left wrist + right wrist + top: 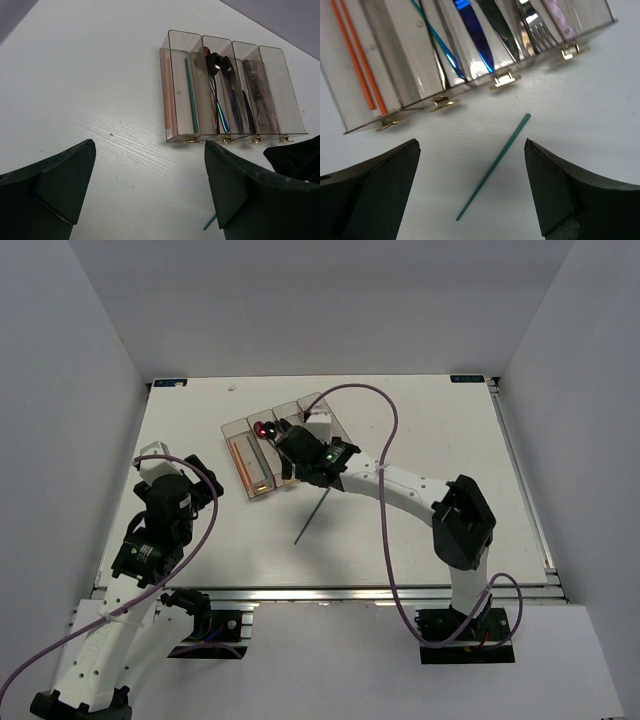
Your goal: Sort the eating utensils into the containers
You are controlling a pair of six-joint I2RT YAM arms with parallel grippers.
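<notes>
The teal chopstick slants below and back between the open fingers, so my right gripper should next move down and back, with a slight turn, and close on its bin-side part [323, 500] [511, 140].
Four joined clear bins [238, 430] stand left of the table's middle. In the left wrist view [280, 65] they hold orange chopsticks [167, 95] and a teal one [189, 90], spoons [215, 62], knives and forks [260, 100]. One teal chopstick [312, 515] lies loose on the table in front of the bins. My right gripper [297, 468] is open above it; in the right wrist view the chopstick [492, 167] lies between the spread fingers, untouched [471, 150]. My left gripper [155, 458] is open and empty [150, 185], left of the bins.
Small gold metal knobs stick out from the bins' near ends. The right arm [400, 485] reaches across the middle of the table, its purple cable [385, 420] looping above. White walls close the table at the back and sides.
</notes>
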